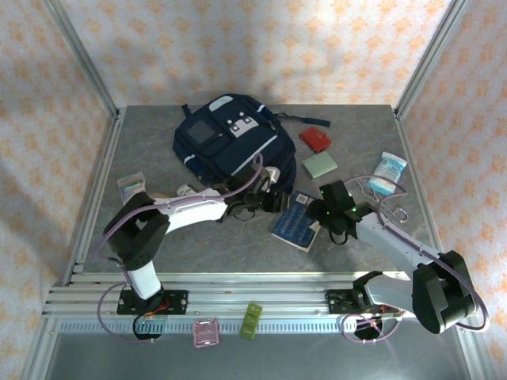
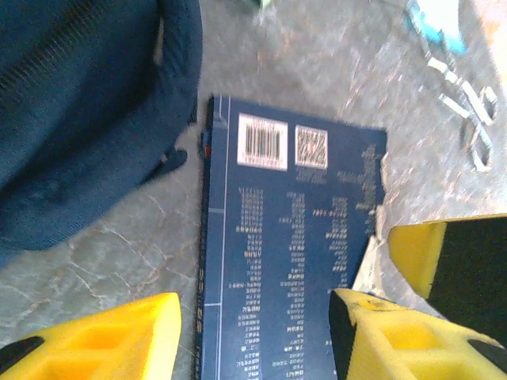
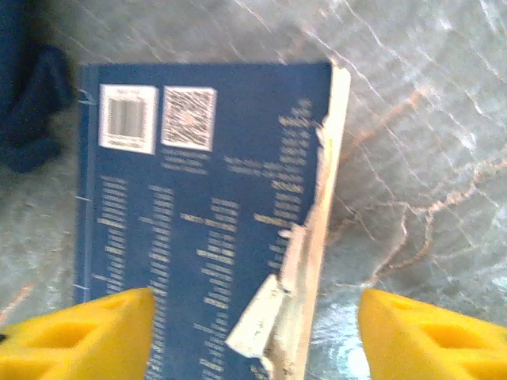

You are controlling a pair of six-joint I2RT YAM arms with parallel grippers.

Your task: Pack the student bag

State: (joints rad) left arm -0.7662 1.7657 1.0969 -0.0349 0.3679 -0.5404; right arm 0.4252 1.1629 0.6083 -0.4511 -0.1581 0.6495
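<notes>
The left gripper lowers onto the blue book's spine below it next, because its open fingers already are on either side of that long narrow spine.
The student bag, navy with grey-white patches, lies flat at the back of the table; its dark fabric is at the top left in the left wrist view. A flat blue book lies in front of it, barcode side up, its page edge frayed. My left gripper is open at the book's left end, one finger beside the spine, the other over the cover. My right gripper is open, straddling the book's frayed edge. Neither holds anything.
A red wallet, a green pad, a blue-white tissue pack and a white cable lie at the right. A small packet sits at the left. Pink and green items lie below the front rail.
</notes>
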